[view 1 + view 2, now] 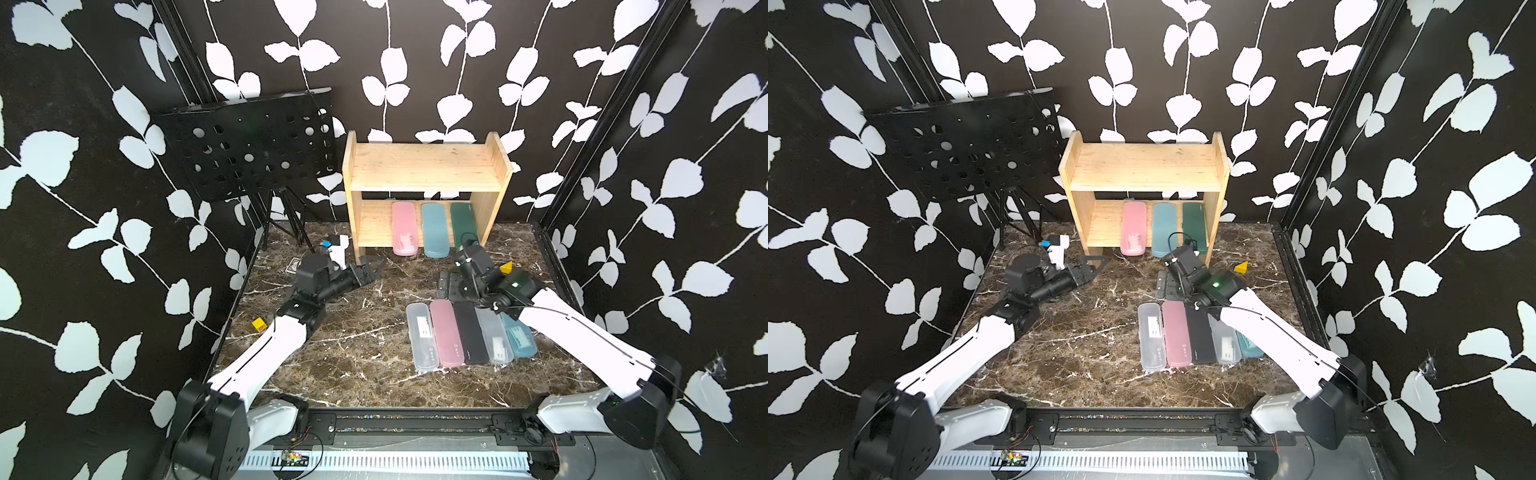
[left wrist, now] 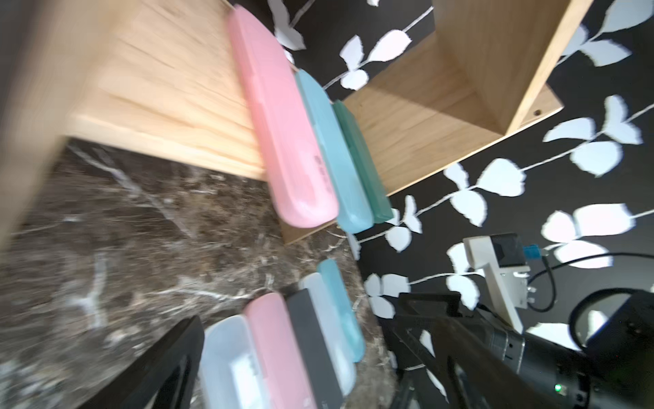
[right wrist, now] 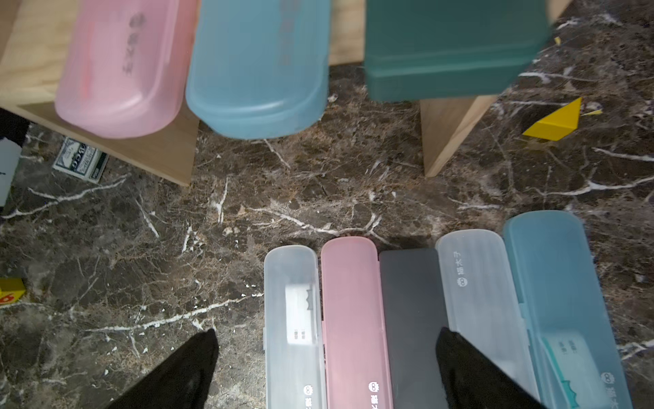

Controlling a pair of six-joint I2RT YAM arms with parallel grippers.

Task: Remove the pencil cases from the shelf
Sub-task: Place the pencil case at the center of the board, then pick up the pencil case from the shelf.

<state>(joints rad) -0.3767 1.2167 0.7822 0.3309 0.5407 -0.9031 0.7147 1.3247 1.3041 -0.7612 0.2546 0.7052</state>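
Observation:
The shelved pink case's near end sticks out past the edge of the lower level. My left gripper will move outward and across the front of the shelf next, onto that end of the case.
The light-wood shelf stands at the back. Its lower tier holds three pencil cases side by side: pink, teal and dark green; the top tier is bare. Several more cases lie in a row on the marble: clear, pink, black, clear, teal. My right gripper hangs open over the far end of that row, holding nothing. My left gripper is open and empty beside the shelf's left leg, pointing at the lower tier.
A black perforated music stand on a tripod stands left of the shelf. A small patterned card box lies near the shelf's left leg, a yellow wedge right of the shelf, and a yellow block by the left wall.

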